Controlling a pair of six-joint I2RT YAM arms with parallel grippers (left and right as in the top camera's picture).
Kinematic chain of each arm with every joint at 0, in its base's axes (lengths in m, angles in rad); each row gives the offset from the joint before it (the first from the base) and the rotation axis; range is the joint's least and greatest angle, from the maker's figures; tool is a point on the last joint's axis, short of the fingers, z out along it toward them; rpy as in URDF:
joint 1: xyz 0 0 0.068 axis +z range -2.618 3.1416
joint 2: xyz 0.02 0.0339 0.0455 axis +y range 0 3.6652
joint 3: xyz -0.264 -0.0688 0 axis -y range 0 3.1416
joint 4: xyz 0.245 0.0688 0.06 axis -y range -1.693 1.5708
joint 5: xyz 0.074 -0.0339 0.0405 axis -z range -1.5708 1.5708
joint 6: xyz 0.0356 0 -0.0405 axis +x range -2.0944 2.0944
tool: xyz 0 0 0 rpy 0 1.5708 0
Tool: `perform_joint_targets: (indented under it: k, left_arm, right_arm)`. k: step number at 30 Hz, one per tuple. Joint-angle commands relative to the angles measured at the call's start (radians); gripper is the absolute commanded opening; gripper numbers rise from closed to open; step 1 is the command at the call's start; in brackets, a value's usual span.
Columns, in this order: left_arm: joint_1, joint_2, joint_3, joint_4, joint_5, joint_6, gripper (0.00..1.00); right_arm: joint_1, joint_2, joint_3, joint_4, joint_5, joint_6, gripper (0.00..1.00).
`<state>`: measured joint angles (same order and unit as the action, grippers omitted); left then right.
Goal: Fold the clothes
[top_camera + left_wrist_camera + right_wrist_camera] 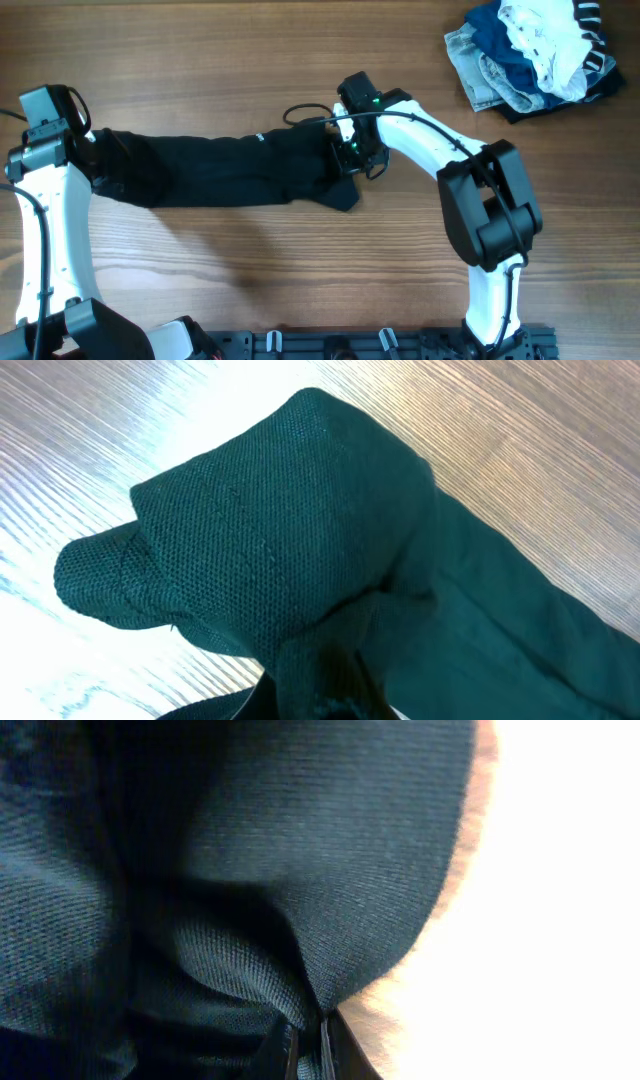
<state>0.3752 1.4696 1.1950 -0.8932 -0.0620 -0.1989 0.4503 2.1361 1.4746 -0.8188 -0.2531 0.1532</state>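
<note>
The garment's pinched end will be brought by the left gripper over the garment's middle (238, 167) and released there, as that part of the garment lies to the gripper's right in the overhead view.
The black garment (225, 170) lies stretched in a long band across the wooden table, with a tiny white mark on its top edge. My left gripper (92, 150) is shut on its left end; the left wrist view shows the fabric (300, 530) bunched up and pinched at the bottom edge, at the left gripper (335, 695). My right gripper (348, 150) is shut on the right end; the right wrist view shows dark knit cloth (250, 870) clamped between the fingers of the right gripper (308, 1045).
A heap of other clothes (535, 50), denim, blue, white and striped, sits at the far right corner. The right arm's white links (440, 140) reach over the table's right half. A black rail (380, 340) runs along the front edge.
</note>
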Motion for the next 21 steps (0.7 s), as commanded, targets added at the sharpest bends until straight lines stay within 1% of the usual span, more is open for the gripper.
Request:
perform_joint_targets:
  k: [1,4,7,8,12,14,16,18,21]
  left_arm:
    - [0.002,0.001,0.004,-0.025,0.085,0.009,0.04]
    - [0.002,0.001,0.004,-0.070,0.107,0.009,0.04]
    - [0.002,0.001,0.004,-0.072,0.106,0.009,0.04]
    - [0.002,0.001,0.004,-0.055,0.107,0.009,0.04]
    - [0.001,0.001,0.004,-0.013,0.154,0.013,0.04]
    - [-0.023,0.002,0.004,-0.008,0.171,0.013,0.04]
    - [-0.082,0.006,0.004,0.000,0.171,0.013,0.04]
    - [-0.190,0.020,0.004,0.028,0.171,0.010,0.04]
    - [-0.363,0.065,0.004,0.098,0.171,-0.055,0.04]
  right_arm:
    - [-0.150,0.082,0.014,0.027,0.222,0.001,0.04]
    - [-0.267,0.082,0.108,0.025,0.150,-0.088,0.04]
    - [-0.340,0.082,0.180,0.004,-0.055,-0.185,0.04]
    - [-0.345,0.082,0.184,0.002,-0.086,-0.188,0.04]
    - [-0.332,0.082,0.184,-0.011,-0.089,-0.191,0.05]
    - [-0.331,0.082,0.184,-0.015,-0.098,-0.191,0.05]
    - [-0.330,0.082,0.184,-0.024,-0.108,-0.192,0.05]
    - [-0.330,0.082,0.184,-0.035,-0.111,-0.192,0.05]
    - [-0.330,0.082,0.184,-0.044,-0.111,-0.191,0.05]
